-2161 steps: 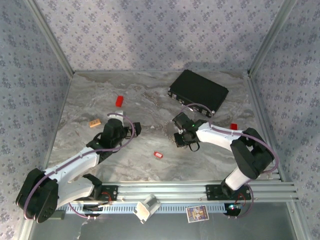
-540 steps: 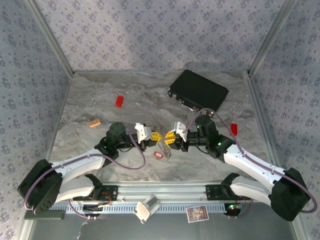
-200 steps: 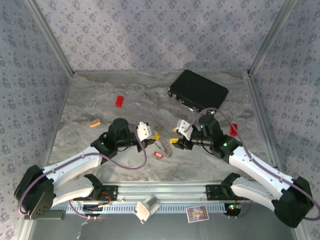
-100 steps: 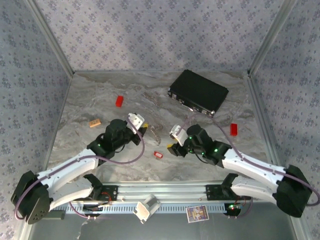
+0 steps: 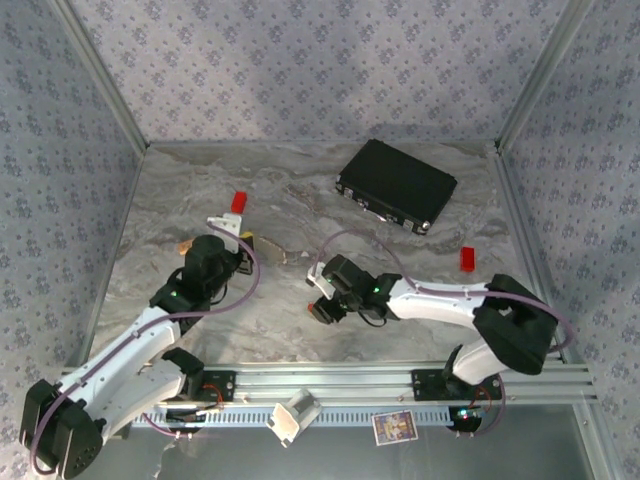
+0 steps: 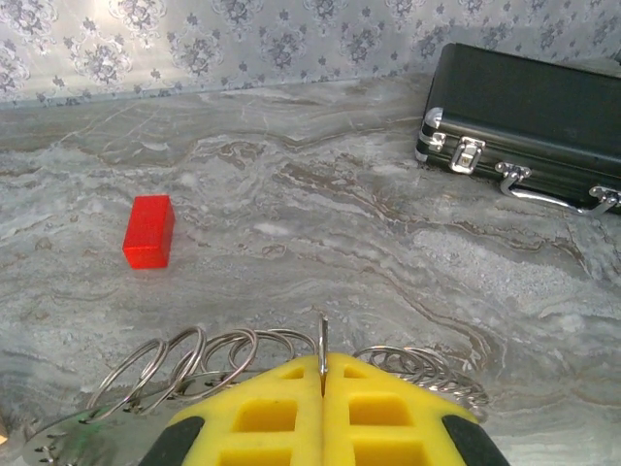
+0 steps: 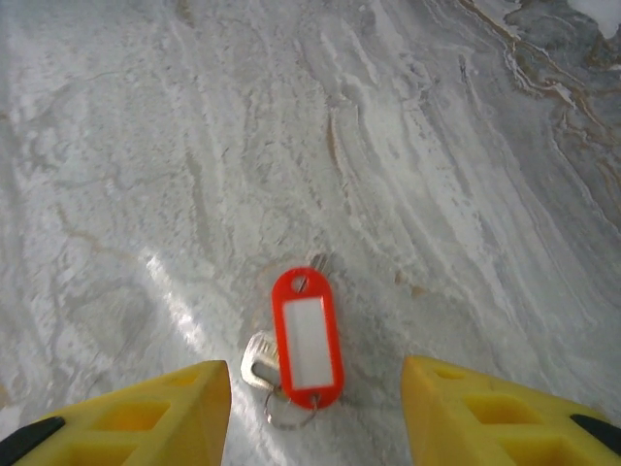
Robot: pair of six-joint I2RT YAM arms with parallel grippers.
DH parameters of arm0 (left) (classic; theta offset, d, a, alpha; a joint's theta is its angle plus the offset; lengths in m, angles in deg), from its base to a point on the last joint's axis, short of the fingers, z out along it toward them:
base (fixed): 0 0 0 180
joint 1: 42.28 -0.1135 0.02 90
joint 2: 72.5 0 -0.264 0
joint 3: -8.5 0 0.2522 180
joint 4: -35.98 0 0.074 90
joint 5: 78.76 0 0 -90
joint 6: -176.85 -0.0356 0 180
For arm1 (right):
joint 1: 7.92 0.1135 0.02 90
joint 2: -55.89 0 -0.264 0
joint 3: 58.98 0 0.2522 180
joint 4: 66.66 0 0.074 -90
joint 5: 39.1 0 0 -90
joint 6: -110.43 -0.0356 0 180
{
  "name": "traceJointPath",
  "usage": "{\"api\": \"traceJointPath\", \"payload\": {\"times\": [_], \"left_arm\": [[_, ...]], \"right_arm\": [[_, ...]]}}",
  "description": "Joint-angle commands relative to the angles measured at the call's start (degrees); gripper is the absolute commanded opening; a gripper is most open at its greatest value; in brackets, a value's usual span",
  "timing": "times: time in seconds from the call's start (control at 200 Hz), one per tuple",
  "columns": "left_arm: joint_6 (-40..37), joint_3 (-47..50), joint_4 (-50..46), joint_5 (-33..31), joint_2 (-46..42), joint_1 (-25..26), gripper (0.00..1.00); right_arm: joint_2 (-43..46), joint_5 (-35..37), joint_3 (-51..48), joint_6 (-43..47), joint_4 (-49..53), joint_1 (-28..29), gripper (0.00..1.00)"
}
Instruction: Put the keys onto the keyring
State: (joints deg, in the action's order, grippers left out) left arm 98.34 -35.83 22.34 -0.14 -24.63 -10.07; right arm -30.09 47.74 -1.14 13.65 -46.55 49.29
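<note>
The small metal loop below sticks out past the red tag's end, so my right gripper needs to turn and go down onto it first to get it.
The keyring [image 6: 427, 364] is a floppy chain of thin silvery rings. My left gripper [image 6: 323, 364] is shut on one ring, which stands edge-on between the yellow fingertips. In the top view the left gripper [image 5: 243, 243] is left of centre, and the keyring [image 5: 287, 254] trails to its right. At the chain's left end lies a flat silvery piece with a green tint [image 6: 58, 442], too blurred to name. The red key [image 7: 307, 338] has a red tag with a white label and lies flat on the table. My right gripper [image 7: 315, 408] hangs open over it, a finger on each side, not touching.
A black case [image 5: 397, 184] lies at the back right. One red block [image 5: 239, 201] sits behind the left gripper and another [image 5: 467, 258] at the right. A tan-orange block [image 5: 185, 244] peeks out left of the left arm. Patterned walls enclose the marble tabletop.
The left gripper has carried the keyring leftward and back. The right arm has swung left and down over the red key, its jaws staying open.
</note>
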Motion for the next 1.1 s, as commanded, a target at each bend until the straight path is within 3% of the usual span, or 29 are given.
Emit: {"api": "traceJointPath", "payload": {"times": [0.0,0.065,0.13,0.325,0.615,1.094], "left_arm": [[0.83,0.48,-0.37,0.08,-1.85,-0.32,0.0],[0.16,0.5,-0.73,1.18,-2.03,-0.36,0.0],[-0.23,0.83,-0.74,1.85,-2.01,-0.35,0.0],[-0.15,1.83,0.71,2.35,-1.49,-0.33,0.0],[0.37,2.27,-0.12,4.19,-2.17,-0.3,0.0],[0.09,2.36,0.73,5.48,-2.46,-0.3,0.0]], "right_arm": [[-3.4,5.78,6.16,-8.39,8.54,0.88,0.49],[-4.28,11.59,10.26,-20.95,16.71,1.14,0.49],[-4.36,12.03,12.01,-32.62,21.88,1.22,0.49],[-5.27,3.65,10.03,-52.12,19.71,3.14,0.47],[-7.43,2.03,10.8,-57.44,22.7,3.46,0.47],[-10.86,0.3,11.77,-56.28,20.7,2.56,0.33]]}}
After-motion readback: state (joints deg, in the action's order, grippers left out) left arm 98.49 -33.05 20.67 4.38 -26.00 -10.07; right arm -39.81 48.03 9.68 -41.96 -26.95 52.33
